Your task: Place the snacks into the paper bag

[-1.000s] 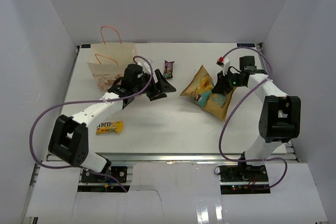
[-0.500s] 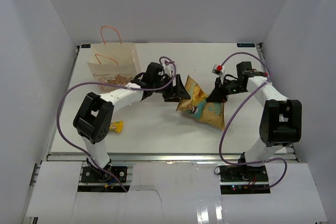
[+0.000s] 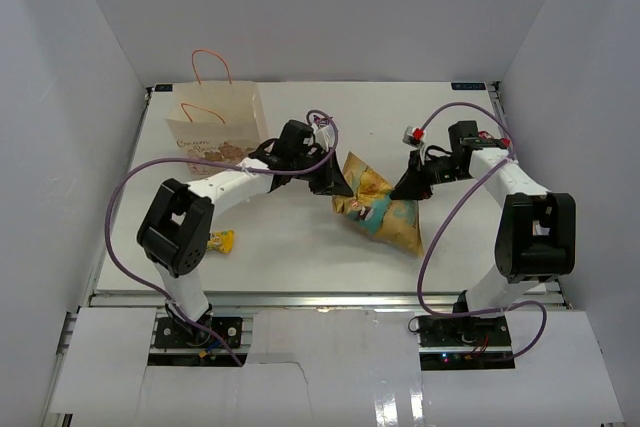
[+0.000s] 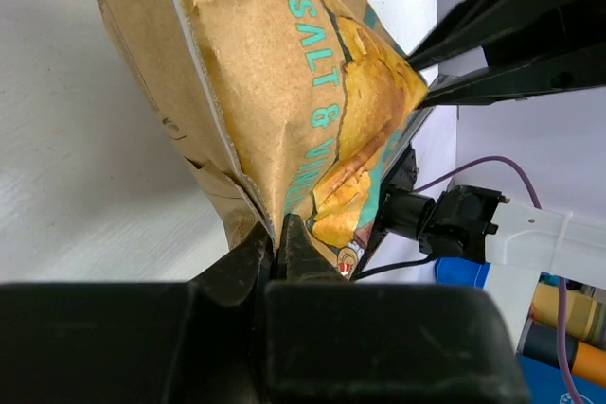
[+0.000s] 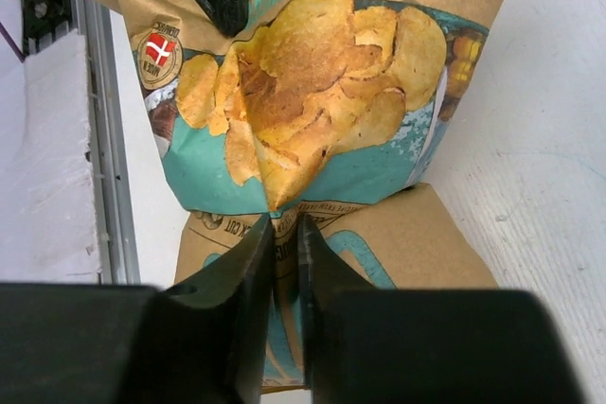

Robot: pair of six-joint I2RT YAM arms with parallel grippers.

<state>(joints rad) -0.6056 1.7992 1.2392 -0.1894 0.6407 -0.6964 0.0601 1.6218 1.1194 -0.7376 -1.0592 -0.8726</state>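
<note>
My left gripper has the paper bag's opening [image 3: 219,102] to its left in the top view, so I will lift it outward over that opening and release the chip bag [image 3: 385,217].
The golden-yellow and teal chip bag [image 3: 385,217] hangs between both arms at the table's middle. My left gripper [image 3: 338,187] is shut on the bag's left seam; in the left wrist view its jaws [image 4: 280,232] pinch that crimped edge of the chip bag [image 4: 284,92]. My right gripper [image 3: 405,190] holds the bag's right side; its jaws [image 5: 286,232] stand a slit apart on a puckered fold of the chip bag [image 5: 312,92]. The cream paper bag [image 3: 213,132] stands upright at the back left. A yellow M&M's pack [image 3: 222,241] lies partly behind the left arm.
White walls enclose the table on three sides. The left arm's purple cable [image 3: 130,187] loops out to the left, and the right arm's cable [image 3: 440,237] hangs beside the chip bag.
The left arm swung right to the chip bag and its wide-open jaws closed on the bag's left seam. The bag shifted slightly left. The right jaws eased apart a little.
</note>
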